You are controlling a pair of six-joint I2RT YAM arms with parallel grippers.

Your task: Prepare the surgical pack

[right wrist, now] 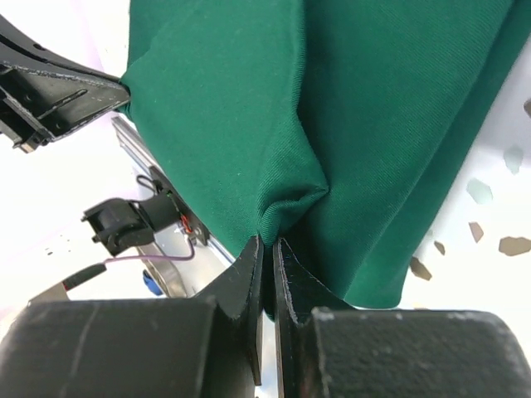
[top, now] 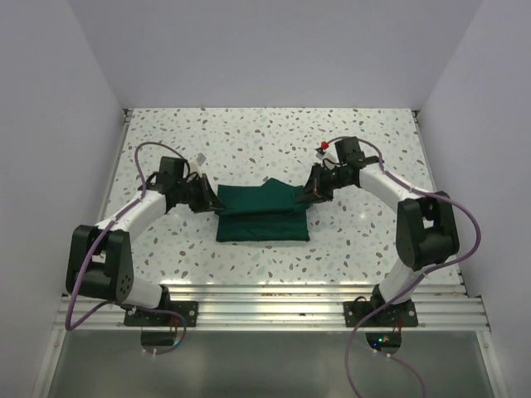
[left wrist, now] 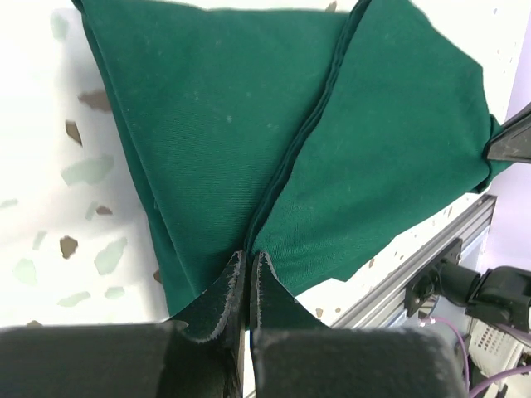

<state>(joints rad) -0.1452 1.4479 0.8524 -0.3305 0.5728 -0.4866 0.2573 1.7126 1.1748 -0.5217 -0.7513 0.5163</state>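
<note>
I need to move my right gripper back and down next and release the puckered fold on the bundle's near strip (top: 296, 221), because that strip is below and back of my right gripper.
The surgical pack (top: 261, 220) is a dark green cloth folded into a compact rectangular bundle at the middle of the speckled table. Its upper layer is lifted a little between the two arms. My left gripper (top: 217, 201) is at the bundle's left end, shut on the cloth's edge where two folds meet (left wrist: 247, 257). My right gripper (top: 300, 196) is at the right end, shut on a puckered fold of the cloth (right wrist: 267, 245). The green cloth (left wrist: 216, 124) (right wrist: 373, 108) takes up much of both wrist views. Whatever lies inside the bundle is hidden.
White walls close in the speckled table (top: 265, 141) on the left, back and right. An aluminium rail (top: 274, 303) runs along the near edge, carrying both arm bases. A purple cable (top: 465, 249) loops off the right arm.
</note>
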